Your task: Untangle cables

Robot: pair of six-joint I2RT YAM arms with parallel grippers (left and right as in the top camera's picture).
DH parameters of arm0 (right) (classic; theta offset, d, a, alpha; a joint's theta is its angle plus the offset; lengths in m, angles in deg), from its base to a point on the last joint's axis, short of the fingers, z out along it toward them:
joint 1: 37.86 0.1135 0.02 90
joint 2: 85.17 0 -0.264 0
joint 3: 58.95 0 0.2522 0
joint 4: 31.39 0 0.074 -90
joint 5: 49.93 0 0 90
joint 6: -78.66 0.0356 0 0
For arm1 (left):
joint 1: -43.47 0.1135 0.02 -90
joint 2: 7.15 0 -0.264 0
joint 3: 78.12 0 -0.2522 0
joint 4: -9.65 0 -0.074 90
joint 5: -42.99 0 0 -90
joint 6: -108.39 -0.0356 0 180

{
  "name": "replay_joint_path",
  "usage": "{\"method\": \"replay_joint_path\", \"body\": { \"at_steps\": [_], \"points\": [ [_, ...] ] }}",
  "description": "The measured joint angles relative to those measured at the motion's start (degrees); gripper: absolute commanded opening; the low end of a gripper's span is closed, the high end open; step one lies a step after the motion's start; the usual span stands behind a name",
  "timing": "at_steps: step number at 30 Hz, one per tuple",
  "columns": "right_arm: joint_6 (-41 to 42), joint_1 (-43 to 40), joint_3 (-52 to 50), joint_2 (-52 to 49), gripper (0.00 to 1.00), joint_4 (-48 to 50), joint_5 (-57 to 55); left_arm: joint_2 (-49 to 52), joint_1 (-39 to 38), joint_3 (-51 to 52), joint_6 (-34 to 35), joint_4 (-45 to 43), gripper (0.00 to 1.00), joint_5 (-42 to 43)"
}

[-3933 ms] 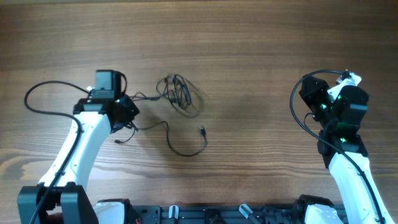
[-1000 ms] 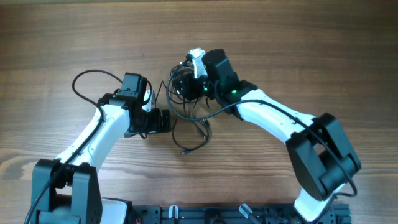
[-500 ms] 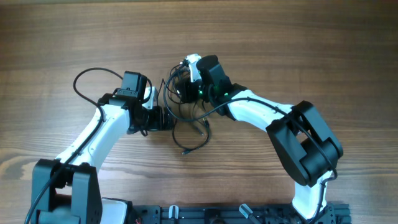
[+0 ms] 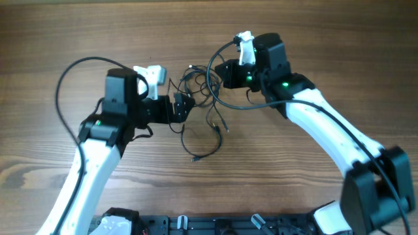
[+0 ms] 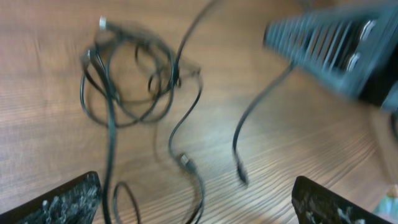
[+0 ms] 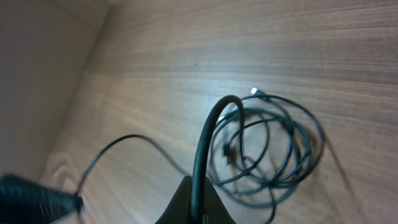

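Observation:
My right gripper pulls up and to the right in the overhead view next, then will release while still high above the table. Its piece of cable still runs into the coil (image 5: 124,81).
The cables (image 4: 196,85) lie as a thin dark knotted coil mid-table, with a loose strand (image 4: 199,155) curling toward the front. My left gripper (image 4: 181,108) stands wide open just left of the coil. In the left wrist view its fingers (image 5: 62,202) sit far apart, with loose strands and a plug end (image 5: 239,175) on the wood between them and the coil (image 5: 124,81) ahead. My right gripper (image 4: 220,73) sits at the coil's right side. In the right wrist view it (image 6: 199,208) is shut on one cable strand (image 6: 208,137) that arches up from the coil (image 6: 267,149).
A thicker black arm cable (image 4: 219,101) loops beside the right wrist, close to the coil. Another arm cable (image 4: 72,72) arcs behind the left arm. Bare wooden table (image 4: 313,26) surrounds the tangle. The rig's base bar (image 4: 215,225) runs along the front edge.
The right gripper has closed on a strand and pulled away up and to the right. The left gripper has shifted up toward the coil, still open. The coil looks more spread out.

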Motion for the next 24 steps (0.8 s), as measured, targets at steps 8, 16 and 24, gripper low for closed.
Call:
{"method": "replay_joint_path", "body": {
  "at_steps": [8, 16, 24],
  "points": [
    [-3.3, 0.1, 0.0, 13.7, 0.04, -4.9, 6.0, -4.3, -0.7, -0.2, 10.1, -8.7, 1.00, -2.2],
    [-6.5, 0.1, 0.0, 32.3, 0.05, -4.7, 8.6, 3.8, -9.3, -0.2, 12.3, -10.6, 1.00, -2.8],
    [-7.0, 0.1, 0.0, 42.3, 0.05, -4.1, 3.6, 16.7, -16.5, -0.2, 13.5, -13.3, 0.41, -3.2]
  ]
}}
